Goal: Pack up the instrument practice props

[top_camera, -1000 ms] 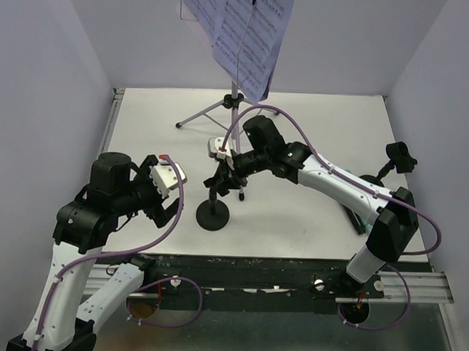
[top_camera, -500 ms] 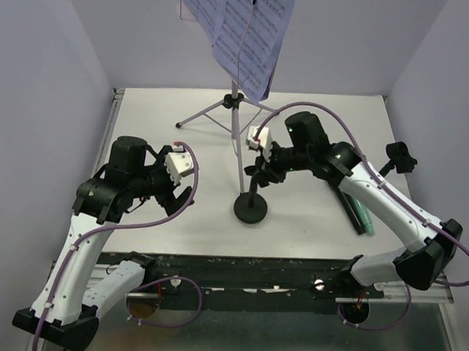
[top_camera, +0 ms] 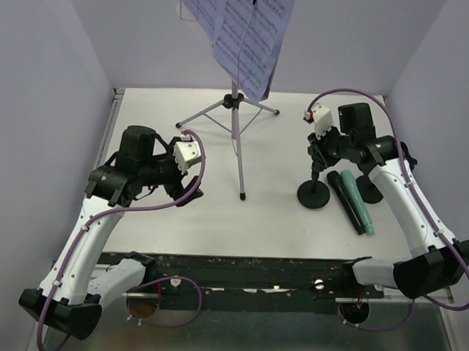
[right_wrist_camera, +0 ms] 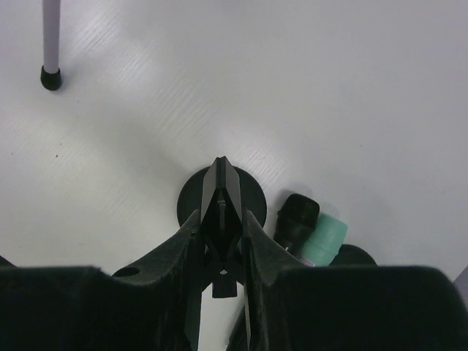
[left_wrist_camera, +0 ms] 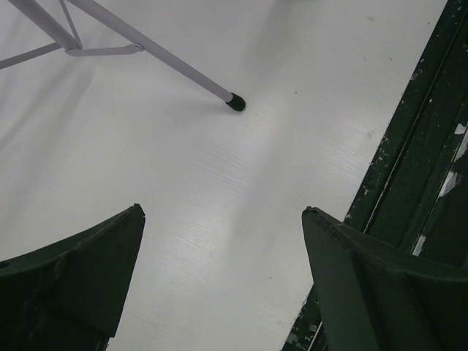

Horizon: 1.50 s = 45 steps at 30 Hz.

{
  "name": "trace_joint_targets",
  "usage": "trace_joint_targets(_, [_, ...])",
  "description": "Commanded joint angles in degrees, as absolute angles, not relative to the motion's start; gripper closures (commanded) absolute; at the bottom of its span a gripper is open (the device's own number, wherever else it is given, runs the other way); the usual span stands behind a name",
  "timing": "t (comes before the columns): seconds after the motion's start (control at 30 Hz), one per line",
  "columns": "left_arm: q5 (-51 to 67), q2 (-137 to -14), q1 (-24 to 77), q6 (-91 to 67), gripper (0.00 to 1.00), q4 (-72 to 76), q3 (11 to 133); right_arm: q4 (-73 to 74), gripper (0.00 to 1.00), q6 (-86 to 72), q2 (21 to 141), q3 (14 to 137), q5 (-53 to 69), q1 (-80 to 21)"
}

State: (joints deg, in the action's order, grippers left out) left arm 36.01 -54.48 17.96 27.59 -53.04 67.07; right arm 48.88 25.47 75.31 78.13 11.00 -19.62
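I will next move my right gripper back and to the right in the top view, where the tabletop (top_camera: 331, 213) is bare beside the black microphone, to release the clip of the black clip holder.
The silver tripod pole (top_camera: 236, 137) stands at the middle back and carries white sheet-music pages (top_camera: 247, 30). One of its feet shows in the left wrist view (left_wrist_camera: 235, 102). My right gripper (top_camera: 321, 159) is shut on the clip of a black round-based clip holder (top_camera: 313, 195), whose base sits on the table just left of the teal microphone (top_camera: 353, 201). In the right wrist view the gripper (right_wrist_camera: 221, 216) pinches the clip above its base (right_wrist_camera: 252, 194), with the microphone (right_wrist_camera: 307, 223) beside it. The second clip holder (top_camera: 401, 156) is partly hidden behind the right arm. My left gripper (top_camera: 180, 190) (left_wrist_camera: 223, 212) is open and empty above bare table.
The white table (top_camera: 279, 231) is enclosed by lilac walls on the left, back and right. A dark metal rail (left_wrist_camera: 424, 146) runs along the near edge. A tripod foot (right_wrist_camera: 50, 77) lies to the left of the held holder.
My right arm has carried the clip holder from the middle of the table to the right, down beside the microphone. My left arm has swung further out towards the tripod, still open.
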Motion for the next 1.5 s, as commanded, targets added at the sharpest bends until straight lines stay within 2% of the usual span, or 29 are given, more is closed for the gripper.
trace_joint_targets(0.0, [39.0,-56.0,17.6,25.9,0.01,-49.8,68.6,50.2,1.0,22.1,72.6,76.6,8.3,-16.1])
trace_joint_targets(0.23, [39.9,-57.0,17.7,25.3,0.01,-49.8,69.3,50.7,1.0,21.0,68.9,71.1,8.1,-10.8])
trace_joint_targets(0.6, [39.0,-56.4,20.2,25.5,0.01,-49.7,67.8,57.9,1.0,25.2,59.7,69.1,6.3,-6.2])
trace_joint_targets(0.9, [39.2,-57.1,20.8,25.0,0.01,-48.5,68.2,57.8,1.0,28.2,59.2,65.5,6.9,-0.4])
trace_joint_targets(0.93, [39.0,-57.2,20.9,25.1,0.01,-48.4,68.2,57.7,0.87,28.5,59.3,65.3,7.6,1.4])
trace_joint_targets(1.0, [38.7,-57.0,20.9,25.1,0.01,-48.3,67.9,57.9,0.55,28.9,59.3,65.0,8.7,1.6])
trace_joint_targets(1.07, [37.5,-56.9,20.9,24.7,0.01,-47.7,67.4,57.8,0.32,28.3,59.2,65.5,10.2,1.6])
trace_joint_targets(1.13, [35.7,-56.5,20.9,23.6,0.01,-46.4,67.0,57.9,0.18,27.4,58.9,66.7,12.5,1.6])
trace_joint_targets(1.3, [33.1,-56.4,20.9,21.8,0.01,-43.5,66.4,58.2,0.06,23.5,58.6,72.5,17.7,1.6])
trace_joint_targets(1.47, [32.9,-56.1,20.5,19.9,0.01,-36.7,64.9,58.4,0.05,19.3,59.0,79.5,23.1,1.6])
